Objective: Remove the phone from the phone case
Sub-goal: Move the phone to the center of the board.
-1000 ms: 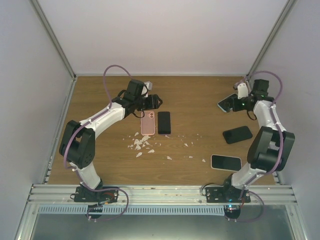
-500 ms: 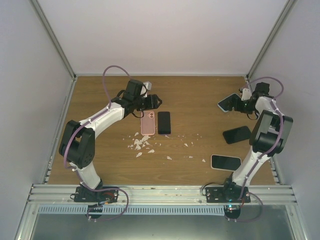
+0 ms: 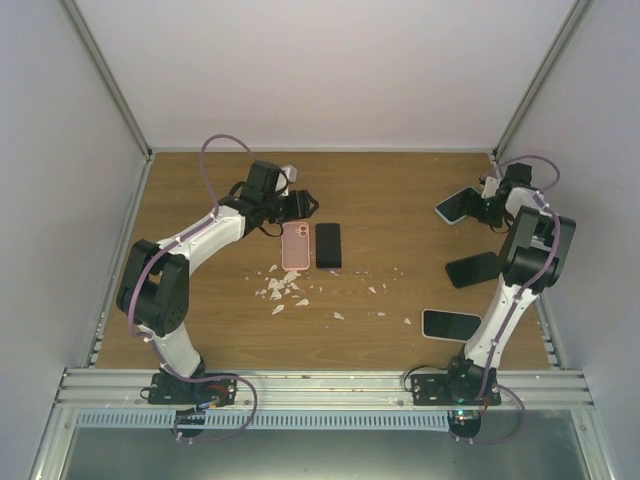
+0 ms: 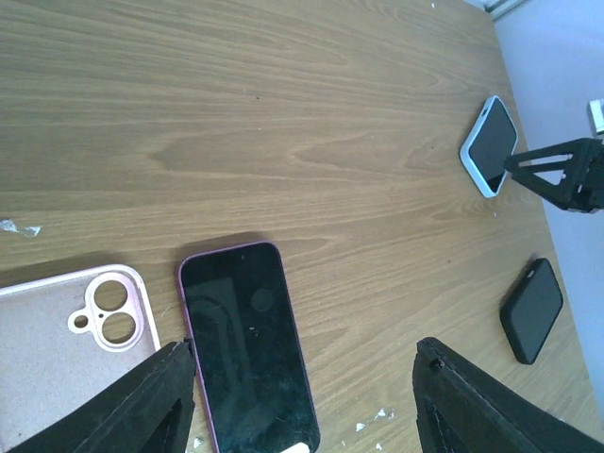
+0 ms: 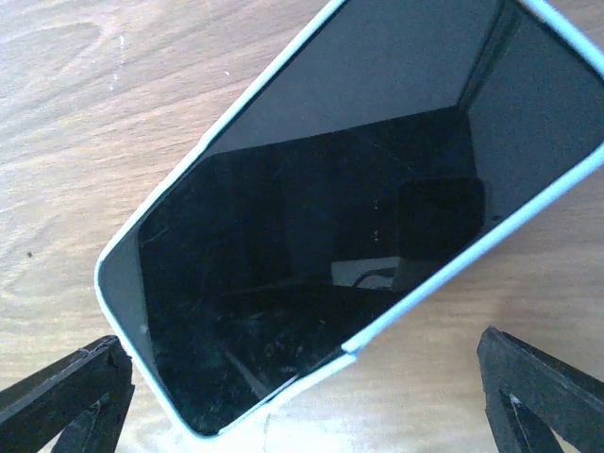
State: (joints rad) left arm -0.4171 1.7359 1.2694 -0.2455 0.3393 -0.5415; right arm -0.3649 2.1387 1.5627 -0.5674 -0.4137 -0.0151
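Note:
Next I should lower my right gripper to the left in the top view and turn it to straddle the light-blue phone case, which lies slanted below it there.
A phone in a light-blue phone case lies screen up at the back right and fills the right wrist view. The case rim shows a split at its lower edge. My right gripper stands open right over the phone's near end, holding nothing. An empty pink case lies open side up beside a bare dark phone at mid-table. My left gripper hovers open above them, with the bare phone by its left finger.
A black case and another phone lie near the right arm. White scraps are scattered in front of the pink case. Walls close the table in on three sides.
The right arm has lowered its gripper toward the light-blue cased phone. The left arm has barely moved.

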